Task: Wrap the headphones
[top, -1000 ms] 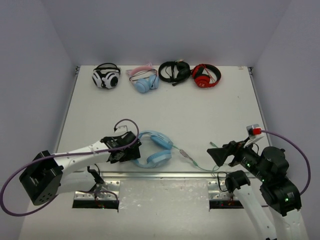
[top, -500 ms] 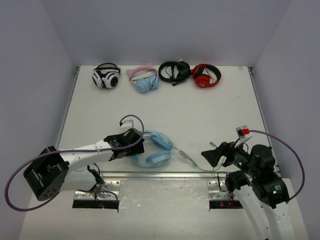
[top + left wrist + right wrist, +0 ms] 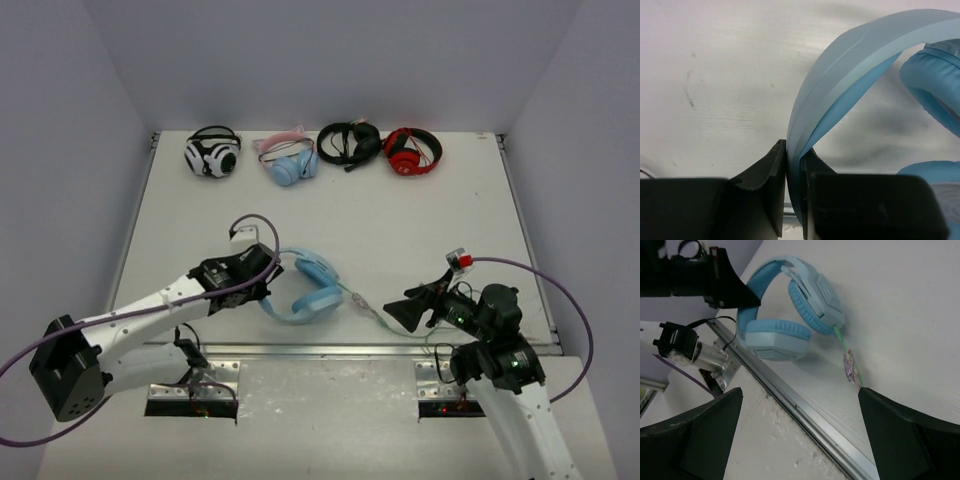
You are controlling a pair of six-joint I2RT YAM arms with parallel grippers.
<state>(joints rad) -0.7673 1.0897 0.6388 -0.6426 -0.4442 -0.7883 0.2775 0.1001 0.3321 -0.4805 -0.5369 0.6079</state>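
The right gripper shifts toward the headphones and outward next, onto the cable. The cable beyond the purple piece (image 3: pixel 376 314) trails loose while my left gripper holds the headband.
The light-blue headphones (image 3: pixel 308 290) are being lifted off the table near its front edge, between my two arms. My left gripper (image 3: pixel 266 286) is shut on the wide blue headband (image 3: pixel 850 65), which stands pinched edge-on between the two black fingers; the left gripper (image 3: pixel 794 150) holds it at the left end of the arc. A padded cup (image 3: pixel 935 85) shows to the right. The thin pale-green cable (image 3: pixel 385 322) runs right from the cups, with a small purple piece (image 3: pixel 850 365) on it. My right gripper (image 3: pixel 404 311) hovers open over the cable, nothing between its fingers. In the right wrist view the headphones (image 3: pixel 790 315) lie ahead of that open right gripper (image 3: pixel 800 392).
Several other headphones line the back edge: a white-and-black pair (image 3: pixel 212 154), a blue pair with pink cat ears (image 3: pixel 288 161), a black pair (image 3: pixel 348 142) and a red-and-black pair (image 3: pixel 412 152). A metal rail (image 3: pixel 330 350) runs along the table's near edge.
My left gripper has shut on the headband and drawn the headphones slightly back from the rail. The right arm has moved left, toward the cable, still open.
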